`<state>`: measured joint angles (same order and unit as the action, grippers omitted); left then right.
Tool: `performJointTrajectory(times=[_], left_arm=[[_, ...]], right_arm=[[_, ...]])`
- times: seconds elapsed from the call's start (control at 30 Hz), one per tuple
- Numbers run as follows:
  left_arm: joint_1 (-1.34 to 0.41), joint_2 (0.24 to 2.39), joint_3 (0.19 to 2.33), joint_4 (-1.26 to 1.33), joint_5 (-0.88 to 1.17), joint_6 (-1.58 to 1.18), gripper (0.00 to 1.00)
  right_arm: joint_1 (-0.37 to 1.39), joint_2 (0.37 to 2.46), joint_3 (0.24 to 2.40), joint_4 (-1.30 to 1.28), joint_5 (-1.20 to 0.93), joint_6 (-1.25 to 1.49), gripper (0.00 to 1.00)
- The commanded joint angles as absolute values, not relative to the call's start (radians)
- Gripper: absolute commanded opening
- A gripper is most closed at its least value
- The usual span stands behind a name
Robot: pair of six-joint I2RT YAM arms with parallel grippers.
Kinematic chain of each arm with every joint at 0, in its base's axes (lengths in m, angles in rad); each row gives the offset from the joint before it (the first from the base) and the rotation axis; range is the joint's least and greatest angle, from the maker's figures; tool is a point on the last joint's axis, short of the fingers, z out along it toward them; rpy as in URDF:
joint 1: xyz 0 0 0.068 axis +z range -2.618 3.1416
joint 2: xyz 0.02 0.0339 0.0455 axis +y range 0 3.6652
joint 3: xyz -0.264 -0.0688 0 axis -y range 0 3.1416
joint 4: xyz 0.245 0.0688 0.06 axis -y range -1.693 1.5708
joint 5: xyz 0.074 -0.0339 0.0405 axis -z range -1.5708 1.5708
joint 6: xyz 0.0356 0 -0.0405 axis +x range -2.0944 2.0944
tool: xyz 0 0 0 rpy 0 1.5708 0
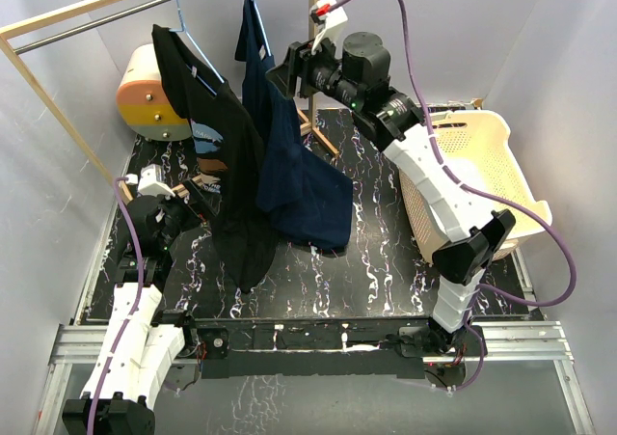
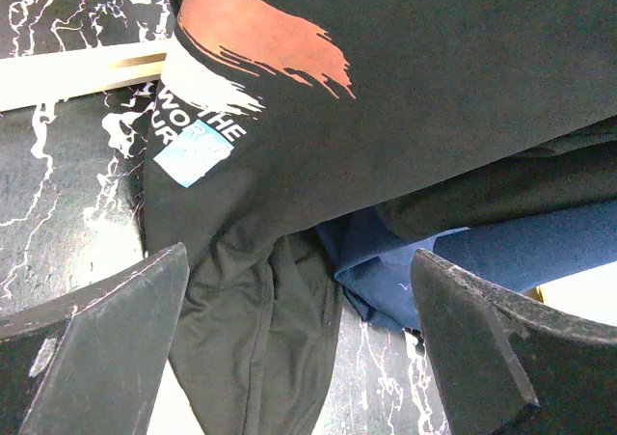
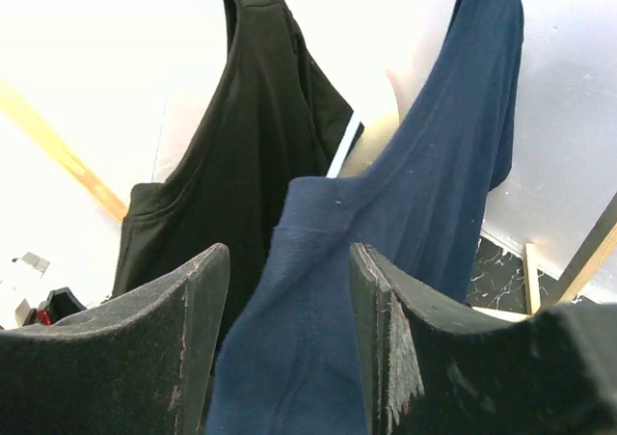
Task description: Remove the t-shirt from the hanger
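Observation:
The navy cloth below the navy t-shirt's shoulder runs at a slant between the open fingers, so I need to turn my right gripper in line with that cloth next and close on it.
A black t-shirt with an orange and blue print hangs from a light blue hanger on the rail. A navy t-shirt hangs beside it to the right, its hem lying on the table. My right gripper is up at the navy t-shirt's shoulder. In the right wrist view it is open, with navy cloth running between the fingers and the black t-shirt to the left. My left gripper is low beside the black t-shirt. In the left wrist view it is open and empty, with the black t-shirt in front of it.
A cream laundry basket stands at the right. A white and orange round object sits at the back left. The wooden rack frame and metal rail span the back. A wooden base strip lies on the black marbled table.

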<state>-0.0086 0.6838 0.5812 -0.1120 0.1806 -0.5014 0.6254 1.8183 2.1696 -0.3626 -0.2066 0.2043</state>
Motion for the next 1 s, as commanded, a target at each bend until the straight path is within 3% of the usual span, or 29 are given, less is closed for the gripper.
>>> performJointTrajectory(times=[0.0,0.3,0.73,0.83,0.93,0.97], left_arm=[[-0.003,0.670,0.591,-0.098,0.199,-0.502,0.97],[-0.002,0.670,0.590,-0.098,0.201,-0.502,0.97],[-0.002,0.672,0.590,-0.099,0.203,-0.501,0.97],[-0.002,0.670,0.592,-0.098,0.204,-0.500,0.97],[-0.002,0.665,0.591,-0.093,0.210,-0.497,0.93],[-0.003,0.662,0.588,-0.088,0.217,-0.496,0.90]], right_arm=[[0.672,1.810,2.246,-0.364,-0.100,0.170,0.54],[0.680,1.874,2.297,-0.462,0.162,0.158,0.39],[0.678,1.913,2.308,-0.470,0.201,0.136,0.35],[0.677,1.909,2.290,-0.445,0.195,0.133,0.29],[0.675,1.887,2.249,-0.384,0.200,0.128,0.09],[0.673,1.883,2.243,-0.368,0.200,0.125,0.08]])
